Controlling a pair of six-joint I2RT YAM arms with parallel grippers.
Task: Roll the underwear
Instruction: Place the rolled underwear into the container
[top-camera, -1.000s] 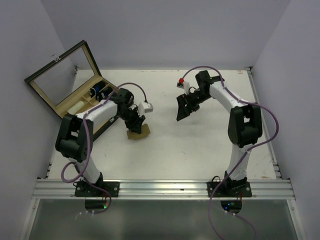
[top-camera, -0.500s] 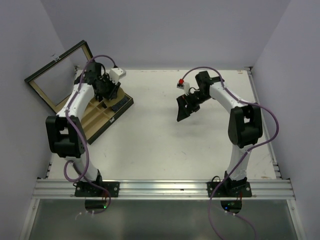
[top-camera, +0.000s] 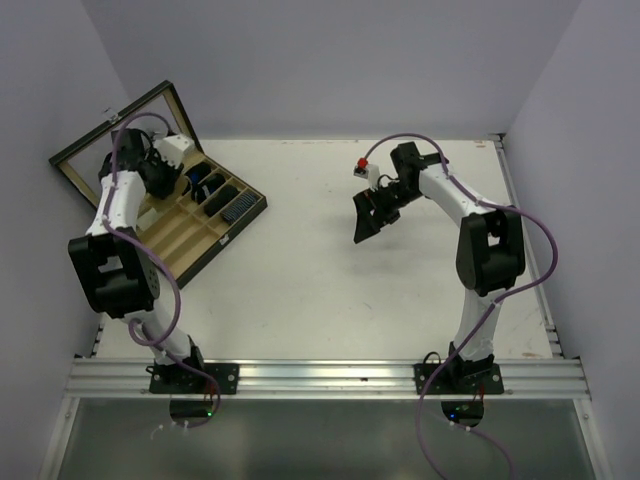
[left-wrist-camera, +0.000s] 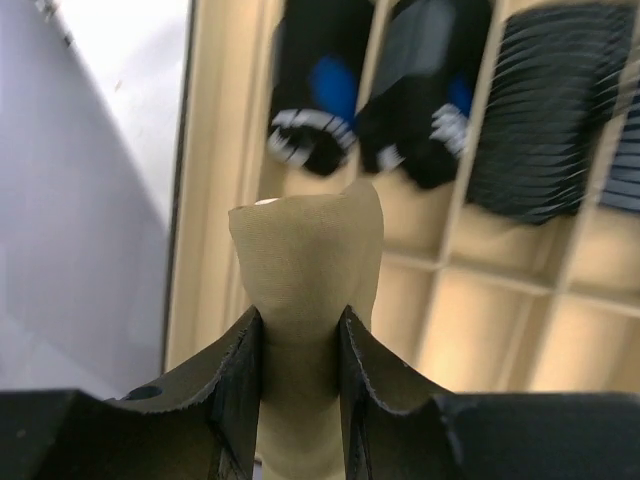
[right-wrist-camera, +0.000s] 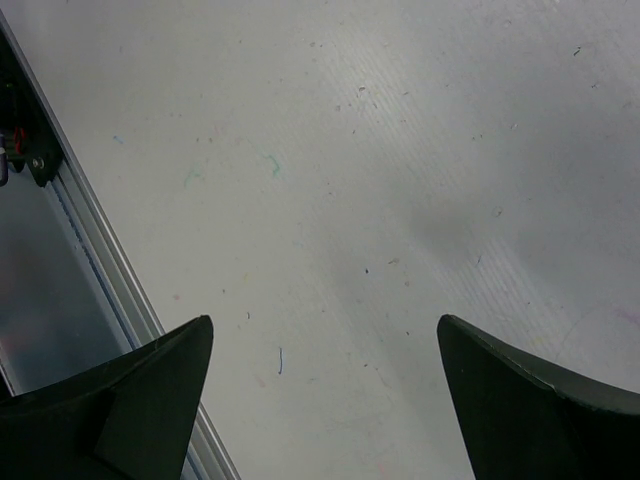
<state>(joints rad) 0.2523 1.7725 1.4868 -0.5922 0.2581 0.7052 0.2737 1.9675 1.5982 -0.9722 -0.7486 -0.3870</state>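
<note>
The empty section of the box beside the white roll (left-wrist-camera: 399, 308) lies below and back from my left gripper. It moves back and down next and releases the underwear (left-wrist-camera: 305, 270) there.
In the left wrist view, the underwear (left-wrist-camera: 305, 270) is a tan rolled bundle standing up between my fingers. My left gripper (left-wrist-camera: 300, 316) is shut on it, hanging over the left-hand compartments of the wooden box (left-wrist-camera: 470, 330). From above, the left gripper (top-camera: 158, 180) sits over the box's far left corner, and the underwear is hidden under the wrist. My right gripper (top-camera: 368, 216) hovers over bare table right of centre. Its jaws (right-wrist-camera: 322, 322) stand wide open with nothing between them.
The wooden box (top-camera: 190, 240) lies at the table's left edge with its framed lid (top-camera: 118, 150) propped open behind it. Dark rolled garments (left-wrist-camera: 320, 100) with blue and white trim, and a striped one (left-wrist-camera: 545, 110), fill its far compartments. A metal rail (right-wrist-camera: 90, 250) borders the table.
My left arm has swung left and back, carrying the tan underwear from the table left of centre to above the box. The right arm has not moved.
</note>
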